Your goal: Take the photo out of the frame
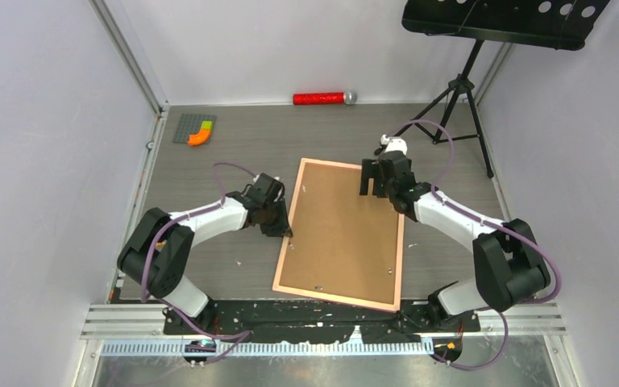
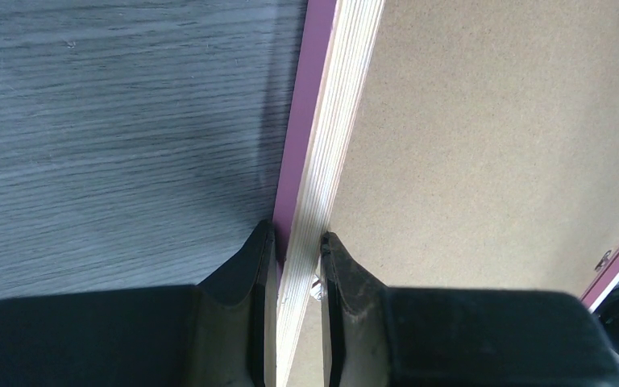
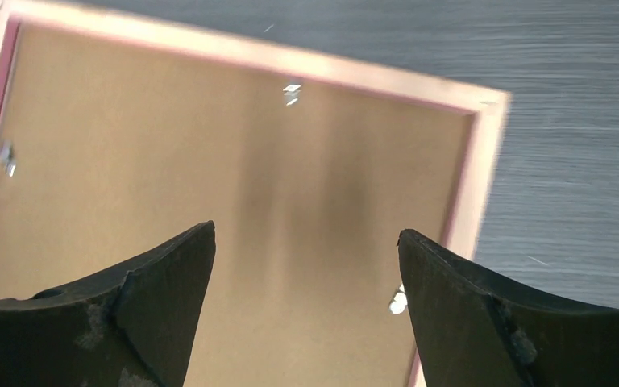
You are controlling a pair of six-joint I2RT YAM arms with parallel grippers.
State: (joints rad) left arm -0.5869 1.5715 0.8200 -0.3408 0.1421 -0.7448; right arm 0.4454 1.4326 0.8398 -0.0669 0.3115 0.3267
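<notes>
My right gripper's open fingers are above the board. Next I will move my right gripper to the right in its wrist view and lower it onto the pale pink rim point(image 3: 483, 161) next to the far corner.
The frame point(image 1: 330, 164) lies face down in the middle of the table, its pale pink rim around the plain brown backing board point(image 1: 342, 230). The photo is hidden under the board. My left gripper point(image 1: 284, 230) is shut on the frame's left rim; in the left wrist view its jaws point(image 2: 298, 238) pinch the pale ribbed rim point(image 2: 334, 137), one finger outside and one on the board point(image 2: 492, 145) side. My right gripper point(image 1: 373, 184) is open and empty, hovering over the board's far right part point(image 3: 306, 234), near the frame's corner point(image 3: 483, 113).
Small metal clips point(image 3: 292, 90) sit along the board's edges. A red cylinder with a silver end point(image 1: 322, 98) lies at the back wall. A grey baseplate with orange and green bricks point(image 1: 194, 129) is at the back left. A music stand's tripod point(image 1: 459, 89) stands at the back right.
</notes>
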